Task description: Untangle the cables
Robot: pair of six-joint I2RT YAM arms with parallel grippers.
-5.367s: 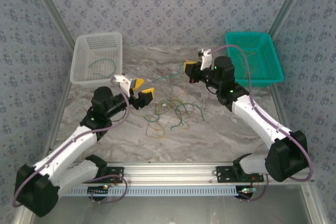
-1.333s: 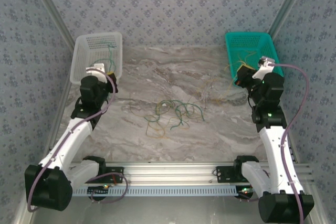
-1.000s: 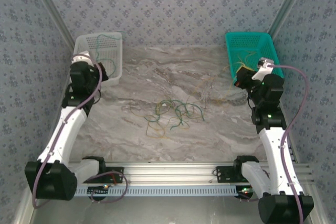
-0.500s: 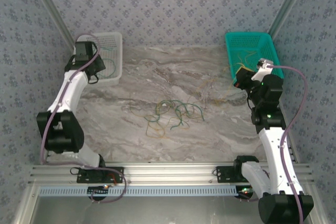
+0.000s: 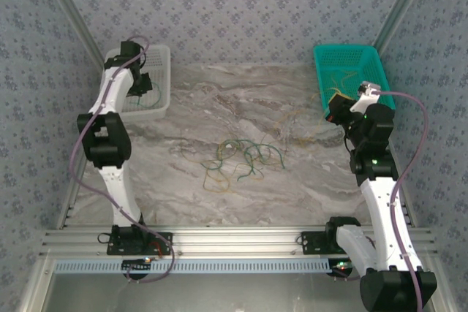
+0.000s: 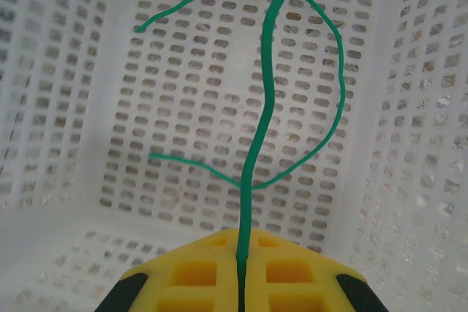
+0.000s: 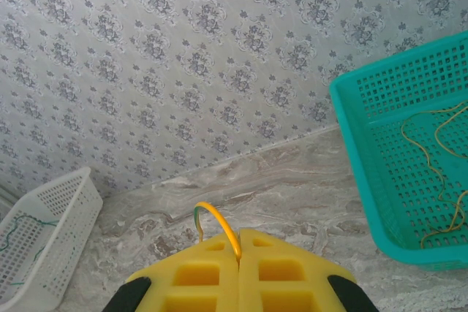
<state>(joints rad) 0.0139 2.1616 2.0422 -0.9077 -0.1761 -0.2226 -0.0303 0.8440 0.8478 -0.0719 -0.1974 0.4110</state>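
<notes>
Next I will lower my left gripper close to the white basket's bottom and release my green cable, since that bottom lies below the gripper, already holding another green cable.
A tangle of green and yellow cables [image 5: 241,158] lies mid-table. My left gripper [image 6: 241,245] is shut on a green cable [image 6: 265,100] that rises from between its yellow pads and hangs inside the white basket [image 6: 66,107]. Another green cable [image 6: 338,85] curls on that basket's floor. Seen from above, the left gripper [image 5: 141,84] is over the white basket [image 5: 159,55] at the back left. My right gripper [image 7: 239,246] is shut on a yellow cable [image 7: 219,221] that loops out of its pads. It hovers by the teal basket's near-left corner [image 5: 335,101].
The teal basket [image 5: 351,58] at the back right holds yellow cables [image 7: 439,144]. Thin yellow strands [image 5: 292,118] trail across the table between the tangle and the right gripper. Patterned walls close in the back and sides; a metal rail [image 5: 234,239] runs along the near edge.
The left arm has swung up and back, bringing its gripper and the green cable from the white basket's near edge to over the basket. The right arm has moved sideways to the teal basket.
</notes>
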